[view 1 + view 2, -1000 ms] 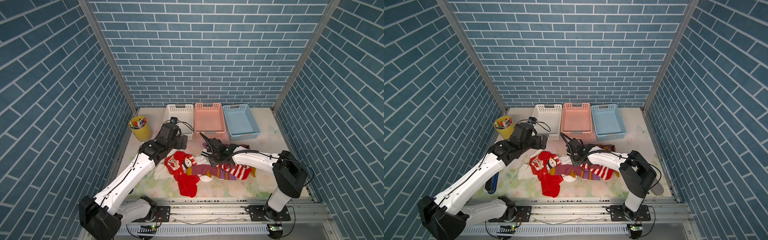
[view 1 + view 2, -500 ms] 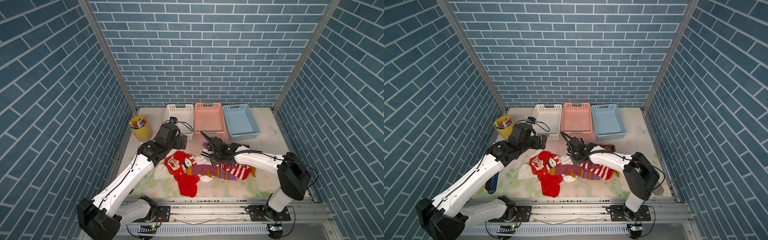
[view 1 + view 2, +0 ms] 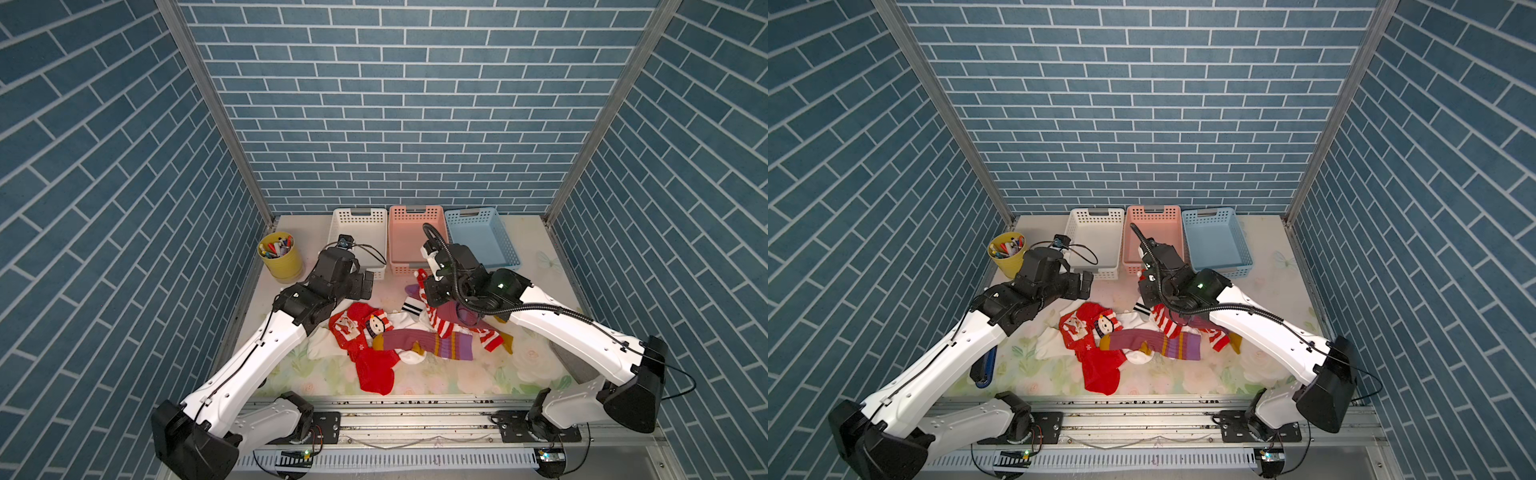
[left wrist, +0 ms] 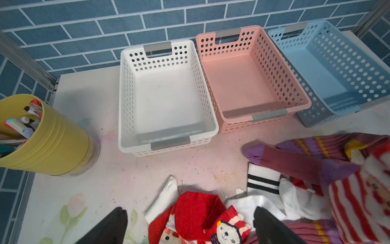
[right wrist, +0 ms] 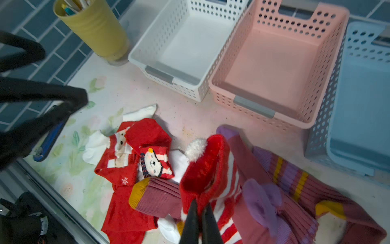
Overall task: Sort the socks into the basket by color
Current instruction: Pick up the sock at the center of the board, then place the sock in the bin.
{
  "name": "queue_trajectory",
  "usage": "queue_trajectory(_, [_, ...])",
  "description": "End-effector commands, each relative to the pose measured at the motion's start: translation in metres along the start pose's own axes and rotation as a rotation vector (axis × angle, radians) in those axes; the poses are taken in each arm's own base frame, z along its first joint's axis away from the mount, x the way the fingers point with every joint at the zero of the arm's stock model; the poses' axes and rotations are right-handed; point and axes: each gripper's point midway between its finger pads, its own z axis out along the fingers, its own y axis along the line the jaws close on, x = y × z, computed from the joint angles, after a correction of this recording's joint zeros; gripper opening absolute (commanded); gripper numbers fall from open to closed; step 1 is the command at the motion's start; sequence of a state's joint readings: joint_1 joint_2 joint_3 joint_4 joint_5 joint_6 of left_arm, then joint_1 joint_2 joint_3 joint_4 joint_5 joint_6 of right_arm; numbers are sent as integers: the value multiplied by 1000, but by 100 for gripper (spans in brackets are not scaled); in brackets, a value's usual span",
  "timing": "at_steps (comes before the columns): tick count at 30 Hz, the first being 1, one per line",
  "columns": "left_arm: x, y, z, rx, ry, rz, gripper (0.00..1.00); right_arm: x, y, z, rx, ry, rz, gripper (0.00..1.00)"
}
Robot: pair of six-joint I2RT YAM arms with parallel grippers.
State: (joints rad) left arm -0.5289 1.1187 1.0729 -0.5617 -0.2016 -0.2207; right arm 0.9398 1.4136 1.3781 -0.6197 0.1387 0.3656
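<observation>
I next need to move my right gripper up and outward, since the pink basket's empty bottom behind its near rim lies outward of it, and release the striped sock's cuff there.
The socks lie in a pile in the middle of the mat. It holds a red snowman sock (image 3: 361,328), a mauve sock with mustard toe (image 3: 419,343), a white sock with black bands (image 3: 411,308) and a plain red sock (image 3: 376,374). My right gripper (image 5: 199,208) is shut on the cuff of the red-white striped sock (image 5: 209,169), which hangs lifted from it (image 3: 436,320) above the pile. My left gripper (image 4: 190,211) is open and holds nothing. It hovers over the pile's far-left edge (image 3: 365,286), in front of the white basket (image 3: 359,220).
A pink basket (image 3: 415,212) and a blue basket (image 3: 482,216) stand beside the white one along the back wall; all three hold nothing. A yellow cup of pens (image 3: 280,255) is at the back left. A blue-handled tool (image 3: 984,368) lies at the left edge, a grey pad (image 3: 573,365) under the right arm.
My right gripper has closed fully on the striped sock and risen towards the baskets, pulling its cuff up off the pile. The left arm has hardly moved.
</observation>
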Motion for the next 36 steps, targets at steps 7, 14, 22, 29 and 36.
queue_trajectory(7, [0,1,-5,-1,-16,-19,100,-71,10,-33,13,-154,-120,0])
queue_trajectory(14, [5,2,-10,11,-26,-46,100,-122,6,-29,38,-218,-160,0])
queue_trajectory(22, [10,6,-18,11,-34,-59,100,-165,-30,2,53,-232,-115,0])
queue_trajectory(29, [13,9,-21,4,-35,-60,100,-188,-59,39,75,-204,-87,0])
queue_trajectory(36, [17,12,-23,-9,-30,-60,100,-186,-83,79,94,-147,-52,0])
